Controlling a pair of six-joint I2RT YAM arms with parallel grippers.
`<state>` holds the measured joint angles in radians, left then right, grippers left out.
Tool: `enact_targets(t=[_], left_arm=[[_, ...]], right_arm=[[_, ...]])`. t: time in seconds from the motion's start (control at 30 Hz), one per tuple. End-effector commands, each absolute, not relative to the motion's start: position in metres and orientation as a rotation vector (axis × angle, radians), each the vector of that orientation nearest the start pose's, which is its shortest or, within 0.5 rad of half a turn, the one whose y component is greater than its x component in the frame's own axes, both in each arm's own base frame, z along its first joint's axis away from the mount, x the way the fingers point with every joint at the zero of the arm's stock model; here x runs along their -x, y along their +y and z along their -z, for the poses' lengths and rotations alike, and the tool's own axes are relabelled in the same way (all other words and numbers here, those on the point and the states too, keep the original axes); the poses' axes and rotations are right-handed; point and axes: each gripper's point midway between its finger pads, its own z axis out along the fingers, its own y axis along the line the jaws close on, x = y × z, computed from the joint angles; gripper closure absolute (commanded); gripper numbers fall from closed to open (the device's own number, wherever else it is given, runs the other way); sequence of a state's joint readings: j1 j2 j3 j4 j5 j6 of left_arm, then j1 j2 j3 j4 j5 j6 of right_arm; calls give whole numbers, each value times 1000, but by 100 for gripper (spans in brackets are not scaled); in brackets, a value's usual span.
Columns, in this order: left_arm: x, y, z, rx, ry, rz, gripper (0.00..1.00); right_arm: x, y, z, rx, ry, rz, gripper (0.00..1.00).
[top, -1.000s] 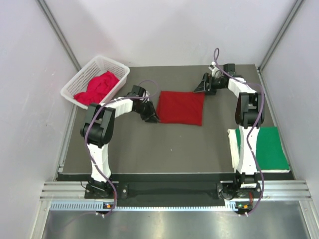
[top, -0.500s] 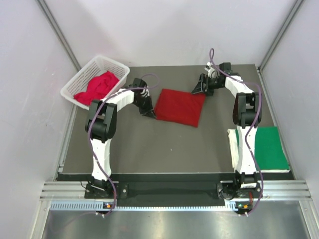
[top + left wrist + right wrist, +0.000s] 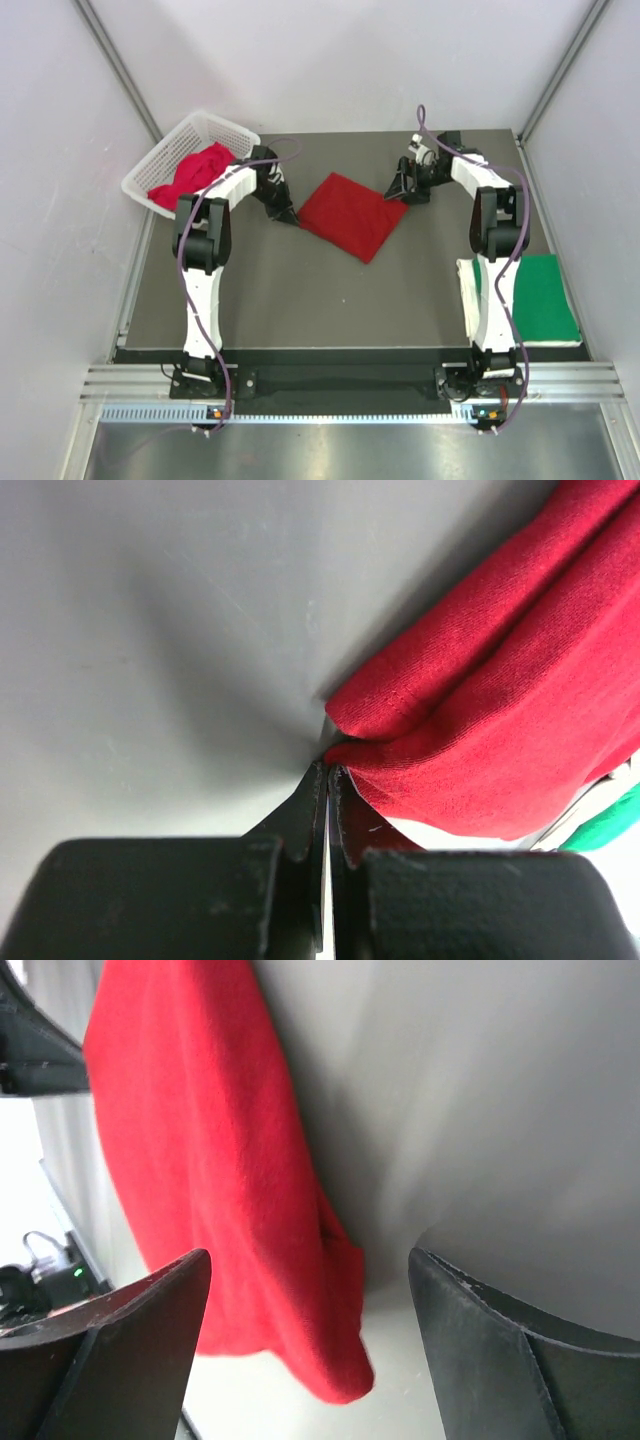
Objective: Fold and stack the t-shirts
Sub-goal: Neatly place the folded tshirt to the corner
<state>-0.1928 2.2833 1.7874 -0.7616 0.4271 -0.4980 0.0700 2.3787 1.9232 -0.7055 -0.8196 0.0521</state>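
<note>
The red t-shirt's hanging corner [image 3: 402, 208] [image 3: 332, 1350] is just behind my right gripper, so my right gripper will move back gently over it next. It will then close, since the cloth is between the spread fingers.
A folded dark red t-shirt [image 3: 348, 215] lies on the table, turned like a diamond. My left gripper [image 3: 285, 213] is at its left corner. In the left wrist view the jaws [image 3: 327, 772] are pressed together, and the red t-shirt's [image 3: 500, 710] corner is pinched at their tips. My right gripper [image 3: 397, 190] stands open at the shirt's right corner. The right wrist view shows that corner [image 3: 250, 1210] hanging between my right gripper's [image 3: 310, 1290] spread fingers, with neither finger touching it. A folded green t-shirt [image 3: 543, 295] lies at the right edge. More red t-shirts [image 3: 192, 175] fill the basket.
A white lattice basket [image 3: 165, 150] stands at the back left corner of the dark table [image 3: 300, 300]. The green shirt rests on a white layer [image 3: 466, 290] near the right arm's base. Light walls and metal posts close in both sides.
My left gripper has shut and moved back and left with the red shirt's corner. The shirt has swung from a square lie into a diamond. My right gripper stays open, shifted slightly left.
</note>
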Motion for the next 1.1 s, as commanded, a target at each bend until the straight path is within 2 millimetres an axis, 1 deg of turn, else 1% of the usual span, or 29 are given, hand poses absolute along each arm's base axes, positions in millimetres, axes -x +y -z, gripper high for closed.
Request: enact_targets(t=[0.0, 0.07, 0.13, 0.17, 0.27, 0.33, 0.43, 0.53, 0.57, 0.6, 0.63, 0.73, 0.83, 0.87, 0.9, 0.93, 0.97, 1.0, 1.03, 1.07], left_arm=[[-463, -128, 22, 380, 2889, 419, 100], [-462, -128, 24, 388, 2895, 422, 100], [-461, -126, 28, 397, 2904, 412, 100], [-462, -125, 29, 400, 2906, 405, 100], [-462, -122, 32, 419, 2911, 396, 100], [-462, -122, 33, 424, 2912, 396, 100], [-465, -120, 31, 427, 2907, 386, 100], [-466, -118, 31, 422, 2907, 369, 100], [-466, -117, 32, 421, 2908, 359, 100], [-466, -115, 34, 428, 2913, 352, 100], [-466, -115, 35, 432, 2914, 354, 100], [-467, -114, 38, 428, 2916, 353, 100], [-465, -112, 42, 429, 2926, 335, 100], [-464, -111, 44, 430, 2932, 335, 100], [-465, -111, 43, 431, 2929, 338, 100], [-465, -110, 42, 430, 2927, 340, 100], [-466, -110, 42, 430, 2926, 341, 100], [-467, -109, 39, 426, 2918, 342, 100], [-468, -110, 37, 427, 2915, 344, 100], [-469, -110, 35, 426, 2910, 356, 100]], right_arm=[[-444, 154, 4, 183, 2794, -1090, 18], [-440, 157, 5, 167, 2801, -1121, 18], [-436, 166, 5, 155, 2794, -1194, 18], [-433, 173, 2, 168, 2790, -1224, 18], [-429, 183, 2, 192, 2793, -1242, 19], [-425, 185, 3, 181, 2796, -1266, 19], [-421, 183, 7, 172, 2809, -1267, 21], [-419, 178, 10, 163, 2821, -1248, 28], [-419, 175, 14, 160, 2830, -1223, 33], [-420, 173, 15, 155, 2826, -1223, 35], [-421, 171, 15, 140, 2823, -1229, 40], [-427, 171, 13, 125, 2792, -1254, 48], [-430, 170, 14, 115, 2781, -1238, 62], [-433, 171, 12, 111, 2767, -1232, 67], [-430, 171, 14, 104, 2770, -1233, 71], [-430, 171, 13, 105, 2763, -1232, 80], [-430, 170, 14, 99, 2766, -1210, 85], [-433, 168, 9, 107, 2749, -1186, 89], [-430, 166, 11, 105, 2758, -1165, 93], [-431, 163, 10, 106, 2759, -1126, 100]])
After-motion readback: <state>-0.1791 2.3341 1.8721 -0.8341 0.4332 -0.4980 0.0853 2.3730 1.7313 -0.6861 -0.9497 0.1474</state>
